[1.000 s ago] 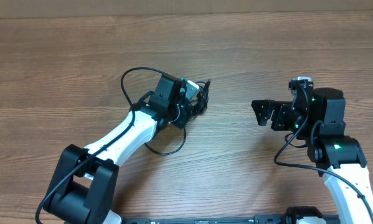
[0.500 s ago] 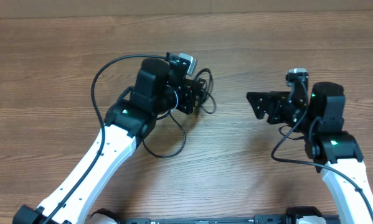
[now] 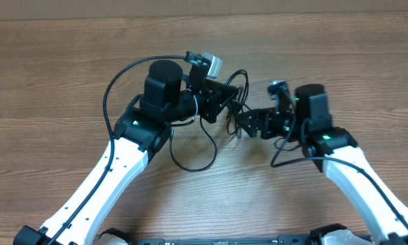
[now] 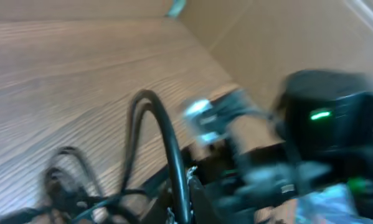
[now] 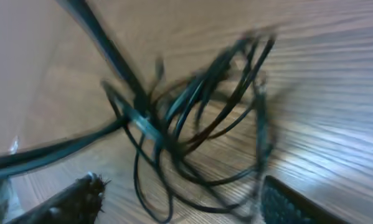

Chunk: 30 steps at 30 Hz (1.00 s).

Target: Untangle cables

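Next, my left gripper will lower the cables and draw them to the left in the overhead view, away from my right gripper, because the loops hang bunched and crossing.
The cables [image 3: 239,95] are a tangle of thin black loops hanging above the wooden table between both arms. My left gripper [image 3: 217,101] is shut on the top of the tangle and holds it up. In the blurred left wrist view, loose loops [image 4: 71,180] trail to the left of its jaws [image 4: 185,198]. My right gripper [image 3: 243,124] is open, right next to the tangle's lower right side. In the right wrist view the loops [image 5: 198,118] hang just ahead of its two spread fingers [image 5: 180,205].
The wooden table [image 3: 67,61] runs to a pale wall at the far edge. The left arm's own thicker black cable [image 3: 112,88] arcs out to the left, and another loop [image 3: 200,160] hangs below the wrist. The right arm [image 4: 323,124] fills the right of the left wrist view.
My left gripper has lifted the tangle and carried it to the right. My right arm has swung left and now sits right next to the cables.
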Available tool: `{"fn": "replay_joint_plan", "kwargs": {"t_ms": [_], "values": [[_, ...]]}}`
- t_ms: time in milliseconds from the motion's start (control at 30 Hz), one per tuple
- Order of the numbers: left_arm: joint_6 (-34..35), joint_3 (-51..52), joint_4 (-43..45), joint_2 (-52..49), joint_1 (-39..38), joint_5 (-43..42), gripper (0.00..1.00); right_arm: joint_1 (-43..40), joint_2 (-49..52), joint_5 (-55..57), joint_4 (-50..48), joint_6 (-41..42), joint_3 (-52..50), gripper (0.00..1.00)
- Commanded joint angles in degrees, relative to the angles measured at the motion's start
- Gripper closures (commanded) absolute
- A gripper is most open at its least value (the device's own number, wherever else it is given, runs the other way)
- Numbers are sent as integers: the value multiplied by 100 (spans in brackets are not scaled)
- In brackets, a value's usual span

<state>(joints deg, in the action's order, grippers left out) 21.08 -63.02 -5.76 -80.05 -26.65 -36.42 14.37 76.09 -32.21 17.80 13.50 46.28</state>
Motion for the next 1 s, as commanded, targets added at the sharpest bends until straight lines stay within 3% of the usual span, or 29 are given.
{"fn": "replay_joint_plan", "kwargs": {"t_ms": [0, 133, 200, 367, 467, 533, 667, 767, 867, 900, 967], "values": [[385, -92, 127, 125, 7, -538, 96, 214, 409, 68, -313, 7, 136, 41], [380, -92, 103, 133, 103, -667, 96, 240, 820, 848, -555, 299, 136, 74], [367, -92, 48, 160, 243, -656, 96, 240, 949, 1427, -525, 651, 136, 96], [66, -92, -498, 199, 833, -476, 96, 238, 990, 2785, -101, 1075, 138, 96], [-348, -92, -1154, 199, 1233, 177, 96, 238, 990, 3578, 352, 1231, 138, 96], [-459, -92, -1755, 201, 1613, 1165, 96, 227, 990, 4350, 883, 1740, 138, 96], [-433, -92, -2218, 199, 2009, 2124, 96, 173, 990, 4478, 1088, 1845, 138, 96], [-413, -92, -2476, 199, 2107, 2402, 96, 162, 990, 4516, 1156, 1856, 138, 96], [-367, -90, -2702, 197, 2092, 2691, 96, 162, 990, 4881, 1429, 2380, 138, 96], [-243, -90, -2804, 197, 2092, 2741, 92, 164, 990, 4887, 1436, 2592, 138, 96], [-79, -90, -2844, 197, 2085, 2601, 63, 164, 986, 4503, 1196, 2437, 138, 94]]}}
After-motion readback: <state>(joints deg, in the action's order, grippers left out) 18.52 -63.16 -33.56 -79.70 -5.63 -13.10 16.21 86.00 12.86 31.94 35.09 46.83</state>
